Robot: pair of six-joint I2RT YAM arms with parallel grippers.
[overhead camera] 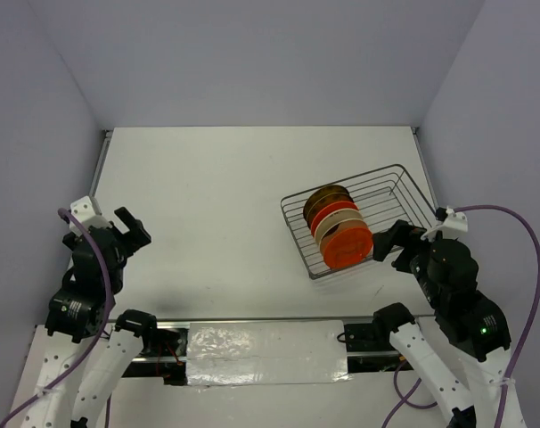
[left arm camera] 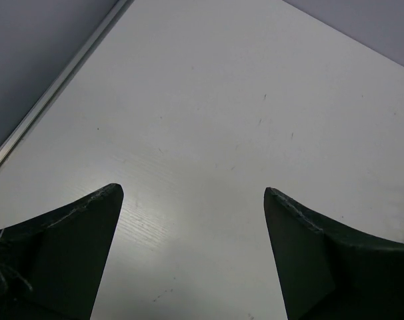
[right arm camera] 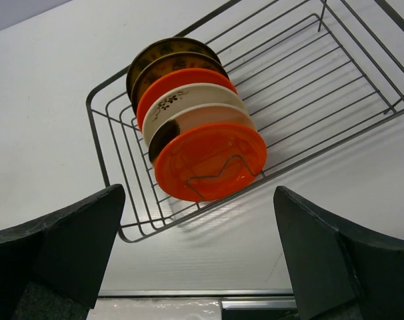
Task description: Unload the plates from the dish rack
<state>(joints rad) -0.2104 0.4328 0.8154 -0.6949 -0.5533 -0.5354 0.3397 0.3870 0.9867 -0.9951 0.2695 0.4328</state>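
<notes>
I will next turn my right gripper and lower it onto the orange-red plate's upper rim, since that foremost plate stands below it and to its left in the top view.
The dish rack (overhead camera: 388, 191), a silver wire basket, sits at the table's right side. Several plates stand on edge in a row in its left half. An orange-red plate (overhead camera: 348, 246) (right arm camera: 210, 161) is nearest, cream ones (right arm camera: 189, 107) and another orange one stand behind it, and dark brown ones (overhead camera: 328, 197) (right arm camera: 163, 52) are at the back. My right gripper (overhead camera: 392, 247) (right arm camera: 199, 191) hangs open just beside the rack's near right edge, with nothing between its fingers. My left gripper (overhead camera: 127, 234) (left arm camera: 192, 192) is open over bare table at the far left.
The rack's right half (right arm camera: 309, 87) holds nothing. A metal rail (overhead camera: 252, 319) runs along the near table edge between the arm bases. Another rail (left arm camera: 55, 87) borders the left edge, and grey walls enclose the table.
</notes>
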